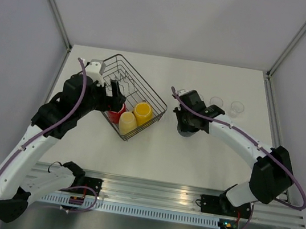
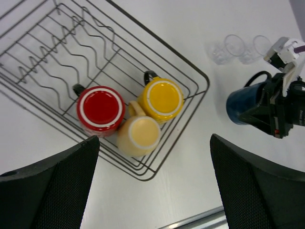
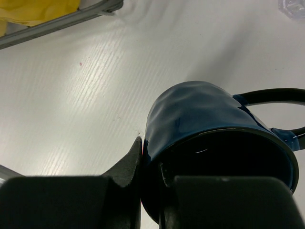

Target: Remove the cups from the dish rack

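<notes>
My right gripper lowers the dark blue mug (image 3: 200, 114) straight down onto the bare tabletop beside the dish rack next. It then releases the mug's side, since that spot lies free below it.
The dark wire dish rack (image 1: 144, 82) sits left of centre, holding three upside-down mugs: red (image 1: 116, 113), orange-yellow (image 1: 142, 112) and pale cream-yellow (image 1: 127, 123). My left gripper (image 1: 113, 92) hovers open and empty above the rack; its view shows the rack (image 2: 193, 71), the red mug (image 2: 100, 108), the orange-yellow mug (image 2: 163, 97) and the cream mug (image 2: 141, 134) between the spread fingers (image 2: 57, 181). My right gripper (image 1: 189, 123) is shut on the wall of the dark blue mug (image 3: 200, 114), right of the rack and low over the table. Clear glass tumblers (image 1: 236, 108) stand behind it.
The rack's far half holds only upright wire tines (image 2: 57, 57). The rack's edge (image 3: 62, 21) shows at the top left of the right wrist view. A metal rail (image 1: 158, 193) runs along the near table edge. Grey walls enclose the table.
</notes>
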Controlling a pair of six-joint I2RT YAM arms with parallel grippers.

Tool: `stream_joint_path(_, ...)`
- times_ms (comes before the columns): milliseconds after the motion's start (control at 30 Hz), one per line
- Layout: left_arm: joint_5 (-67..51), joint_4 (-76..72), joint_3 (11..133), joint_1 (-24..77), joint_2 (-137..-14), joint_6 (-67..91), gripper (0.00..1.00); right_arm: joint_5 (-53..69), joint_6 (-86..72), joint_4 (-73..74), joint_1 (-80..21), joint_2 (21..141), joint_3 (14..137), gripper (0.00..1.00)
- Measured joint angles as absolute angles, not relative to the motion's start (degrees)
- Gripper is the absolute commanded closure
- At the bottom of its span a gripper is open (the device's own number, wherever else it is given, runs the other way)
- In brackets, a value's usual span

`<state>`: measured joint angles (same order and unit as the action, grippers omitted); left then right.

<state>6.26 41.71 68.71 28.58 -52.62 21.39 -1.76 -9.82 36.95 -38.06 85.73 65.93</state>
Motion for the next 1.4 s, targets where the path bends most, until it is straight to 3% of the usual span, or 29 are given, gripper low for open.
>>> stream_joint_path(500, 18.0, 44.2, 64.7, 28.6, -49.1, 17.9, 0.00, -3.8, -11.6, 37.7, -38.2, 98.0, 67.4, 0.99)
stream_joint_path(633, 18.0, 44.2, 64.4, 28.6, -48.9, 17.8, 0.00, -3.8, -12.1, 37.2, -38.2, 98.8, 67.4, 0.94)
stream_joint_path(667, 18.0, 44.2, 64.4, 28.6, -49.0, 17.8, 0.00, -3.8, -12.2, 37.0, -38.2, 98.9, 67.4, 0.89)
stream_joint_path(900, 18.0, 44.2, 64.3, 28.6, -48.9, 17.8, 0.00, -3.9, -12.5, 36.6, -38.2, 99.1, 67.4, 0.78)
stream_joint_path(933, 18.0, 44.2, 64.3, 28.6, -48.9, 17.8, 0.00, -4.0, -12.5, 36.5, -38.2, 99.1, 67.4, 0.72)
stream_joint_path(1200, 18.0, 44.2, 64.1, 28.6, -48.9, 17.8, 0.00, -4.8, -12.7, 36.4, -38.2, 97.6, 67.6, 0.61)
stream_joint_path(1300, 17.9, 44.2, 64.1, 28.6, -49.0, 17.8, 0.00, -5.0, -12.8, 36.9, -38.2, 95.0, 67.8, 0.50)
stream_joint_path(1400, 17.6, 44.2, 64.1, 28.6, -49.4, 17.9, 0.00, -5.5, -12.8, 37.7, -38.2, 90.1, 68.1, 0.31)
